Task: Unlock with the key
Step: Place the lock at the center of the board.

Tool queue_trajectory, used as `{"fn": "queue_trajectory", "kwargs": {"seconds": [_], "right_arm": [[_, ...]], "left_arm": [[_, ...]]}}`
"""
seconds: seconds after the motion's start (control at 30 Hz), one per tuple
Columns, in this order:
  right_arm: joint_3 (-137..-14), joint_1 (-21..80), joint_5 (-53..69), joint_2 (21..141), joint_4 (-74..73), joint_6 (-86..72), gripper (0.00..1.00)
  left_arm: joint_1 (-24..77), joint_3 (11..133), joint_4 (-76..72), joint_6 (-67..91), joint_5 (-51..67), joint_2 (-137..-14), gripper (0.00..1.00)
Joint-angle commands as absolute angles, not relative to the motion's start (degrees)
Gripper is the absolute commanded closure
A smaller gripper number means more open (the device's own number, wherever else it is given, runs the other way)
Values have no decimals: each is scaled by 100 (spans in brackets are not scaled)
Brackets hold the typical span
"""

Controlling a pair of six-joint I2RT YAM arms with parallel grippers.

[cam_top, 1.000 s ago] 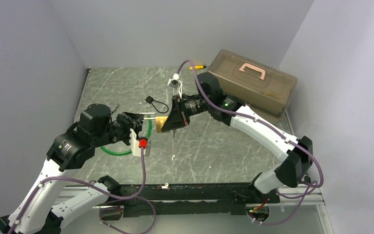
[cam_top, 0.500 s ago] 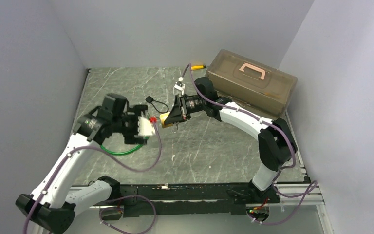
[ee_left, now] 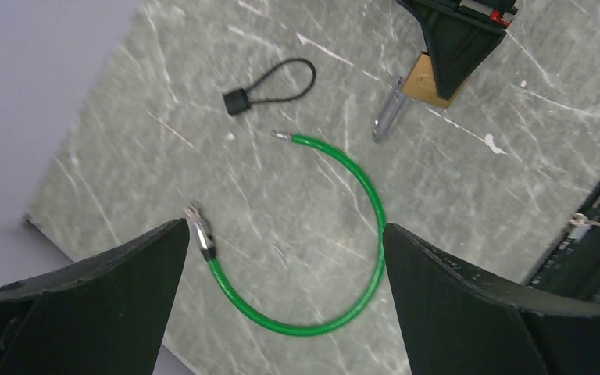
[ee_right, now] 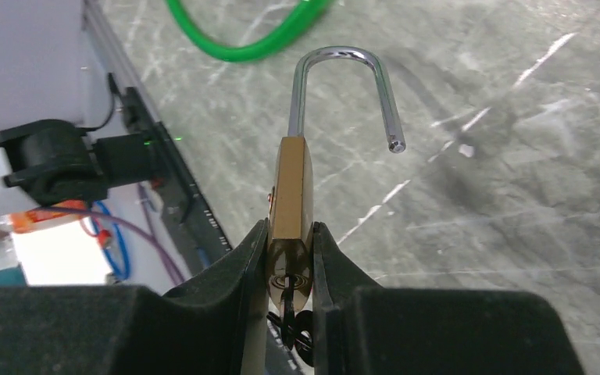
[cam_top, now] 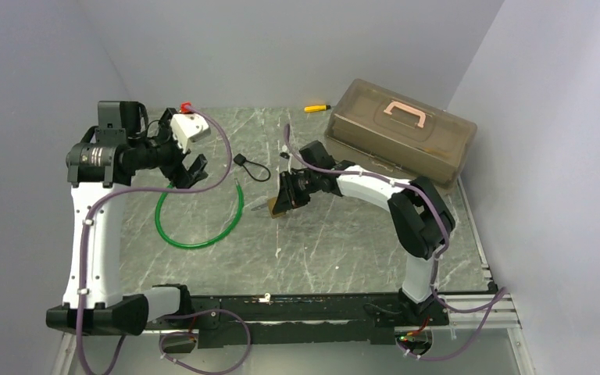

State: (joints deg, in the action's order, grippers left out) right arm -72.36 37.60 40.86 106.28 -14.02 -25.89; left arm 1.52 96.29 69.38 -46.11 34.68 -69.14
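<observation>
I should move my right gripper down and back next, then put the padlock on the bare marble (cam_top: 272,222) (ee_right: 339,166) beside the green cable, because the padlock's shackle is open.
A small brass padlock (ee_right: 291,187) stands edge-on between my right gripper's (ee_right: 291,226) fingers, which are shut on its body. Its silver shackle (ee_right: 344,58) is sprung open, one end free. The key (ee_right: 287,301) sits in the keyhole at the lock's underside, dark in shadow between the fingers. From the top view, the right gripper (cam_top: 281,205) holds the padlock (cam_top: 275,205) low over the table's middle. My left gripper (cam_top: 187,173) is raised at the far left, open and empty; in its wrist view (ee_left: 285,234) its fingers stand wide apart.
A green cable loop (cam_top: 199,226) lies on the marble table between the arms. A black cord loop (cam_top: 251,168) lies behind it. A brown toolbox (cam_top: 398,129) stands at the back right, a small yellow-and-black tool (cam_top: 316,108) beside it.
My left gripper opened and swung away from the padlock, up and back to the left. The right gripper carried the padlock lower, and the green cable now lies free.
</observation>
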Motion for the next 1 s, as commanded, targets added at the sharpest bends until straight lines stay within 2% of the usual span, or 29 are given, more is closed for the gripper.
{"fn": "queue_trajectory", "kwargs": {"seconds": [0.0,0.3,0.47,0.53,0.73,0.87,0.97], "right_arm": [[-7130,3880,3705,10625,-870,-2265,100],[-5444,4025,3661,10275,579,-2797,100],[-5291,4028,3656,10289,738,-2918,100],[-5375,4012,3687,10356,694,-2934,92],[-5323,4021,3429,10299,451,-2685,57],[-5302,4017,2961,10069,166,-2462,39],[-5345,4017,2581,9869,-59,-2445,31]], "left_arm": [[-238,9804,7530,-4056,3610,-7062,1],[-598,8632,6680,-3955,3462,-6191,1],[-598,8369,6704,-3921,3369,-6018,1],[-598,8328,6863,-4004,3349,-6048,1],[-606,8036,7168,-4237,3284,-6026,1],[-606,7885,7338,-4396,3289,-6029,1],[-606,7785,7362,-4396,3027,-6074,1]]}}
